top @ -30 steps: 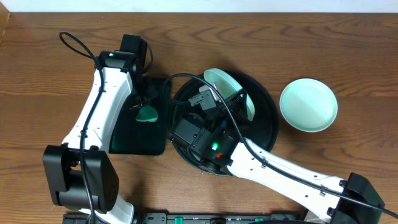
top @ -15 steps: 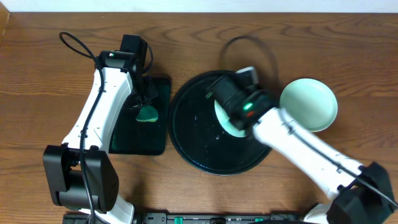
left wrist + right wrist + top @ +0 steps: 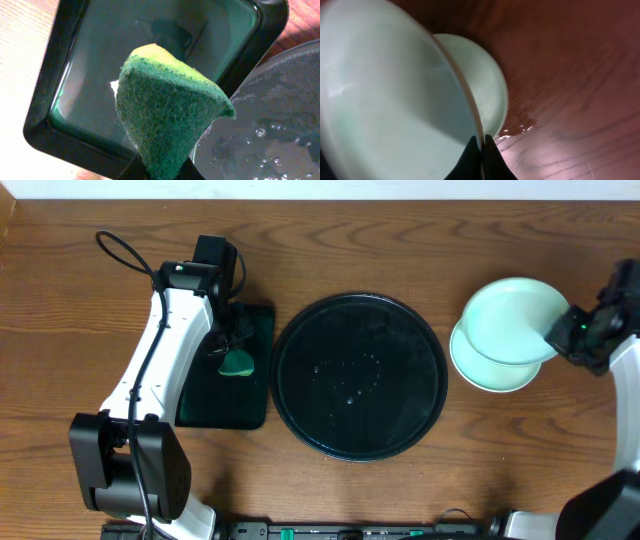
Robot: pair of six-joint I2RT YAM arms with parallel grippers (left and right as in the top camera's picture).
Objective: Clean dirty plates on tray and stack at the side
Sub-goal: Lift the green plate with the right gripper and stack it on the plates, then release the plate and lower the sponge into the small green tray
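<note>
I will move my right gripper toward the round tray next and lower the tilted, off-centre plate to stack it on the lower mint plate.
My right gripper is shut on the rim of a pale mint plate and holds it tilted just above another mint plate that lies on the bare wood at the right. In the right wrist view the held plate fills the left, the lower plate lies behind it, and my fingertips pinch the rim. The round black tray is wet and holds no plate. My left gripper is shut on a green sponge above the rectangular tray. The white plate is out of view.
The small rectangular black tray lies left of the round tray and holds shallow water. Wet drops show on the wood beside the lower plate. The table's far edge runs along the top.
My right arm has swung from the round tray far to the right, carrying the mint plate off the tray to above the plate on the wood. The left arm has not moved.
</note>
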